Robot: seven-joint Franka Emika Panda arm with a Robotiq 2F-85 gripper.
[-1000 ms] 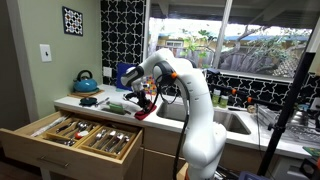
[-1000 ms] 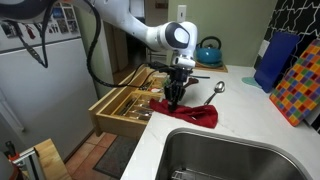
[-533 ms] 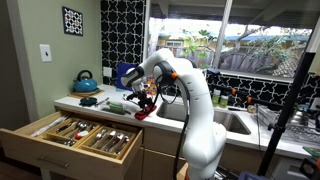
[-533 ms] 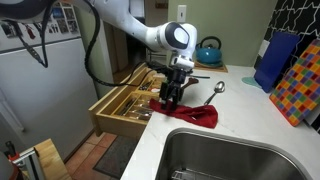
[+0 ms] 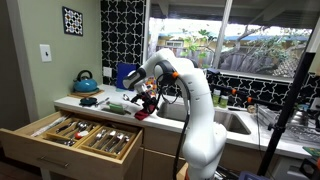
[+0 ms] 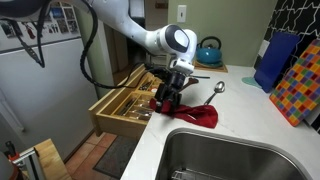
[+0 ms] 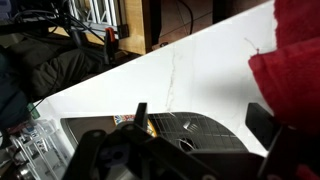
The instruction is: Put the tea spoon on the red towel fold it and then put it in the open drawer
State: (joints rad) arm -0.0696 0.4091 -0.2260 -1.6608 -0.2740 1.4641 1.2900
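Observation:
My gripper rises and turns over the towel [image 6: 193,114] next, which lies to the right in the wrist view, then lowers onto the towel's raised edge.
The red towel [image 6: 193,114] lies crumpled on the white counter by the sink; it also shows in an exterior view [image 5: 142,113] and at the right edge of the wrist view [image 7: 295,70]. A metal spoon [image 6: 216,91] rests on the counter just beyond the towel; I cannot tell if it touches the cloth. My gripper [image 6: 169,96] hangs open over the towel's drawer-side end, nothing between its fingers [image 7: 264,128]. The open drawer [image 5: 80,136] [image 6: 128,103] holds cutlery in a wooden organiser.
A blue kettle [image 6: 208,50] [image 5: 86,82] stands at the back of the counter. The steel sink [image 6: 235,158] is right beside the towel. A dark mesh-patterned object [image 7: 195,128] lies below the gripper in the wrist view. Colourful boards [image 6: 298,75] lean at the side.
The jaws have opened from nearly shut, letting go of the red towel. The gripper has shifted slightly toward the drawer and lifted a little.

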